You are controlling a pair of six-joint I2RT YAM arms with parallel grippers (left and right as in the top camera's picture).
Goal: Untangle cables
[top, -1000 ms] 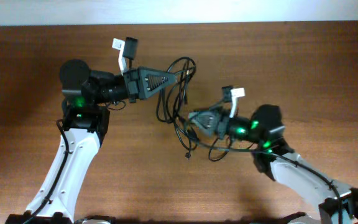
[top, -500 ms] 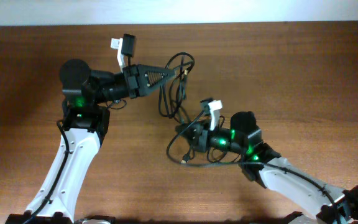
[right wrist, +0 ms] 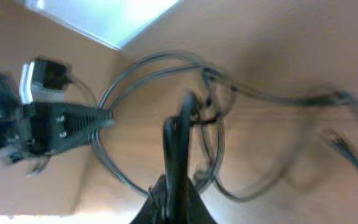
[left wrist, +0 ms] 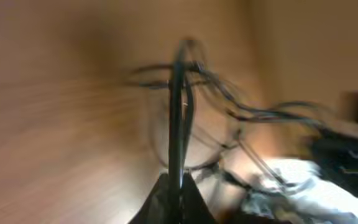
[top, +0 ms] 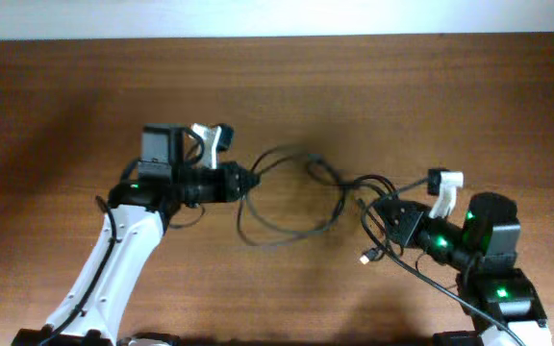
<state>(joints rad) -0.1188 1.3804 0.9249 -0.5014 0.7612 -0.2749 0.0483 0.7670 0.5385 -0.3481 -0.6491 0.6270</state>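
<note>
I will lower my right gripper toward the table by the light-tipped plug next and let go of the piece of cable there, because the table is clear below the gripper.
The cables (top: 291, 226) are thin black cords stretched in loose loops across the table between my two grippers. My left gripper (top: 251, 179) is shut on a cable strand at the left end of the tangle. In the left wrist view that strand (left wrist: 176, 118) runs straight up from the closed jaws, and the picture is blurred. At the right end, my right gripper (top: 385, 217) is shut on another strand (right wrist: 180, 134). A light-tipped plug end (top: 365, 258) hangs just below it. The right wrist view also shows the left gripper (right wrist: 73, 121) across the loops.
The wooden table (top: 354, 86) stretches on all sides of the arms. A pale wall edge (top: 258, 14) runs along the far side. The thicker black cables of the arms trail behind each wrist.
My right gripper shut on a cable strand and pulled right. My left gripper came down and toward the left with its strand. The bunched tangle has spread into wider loops.
</note>
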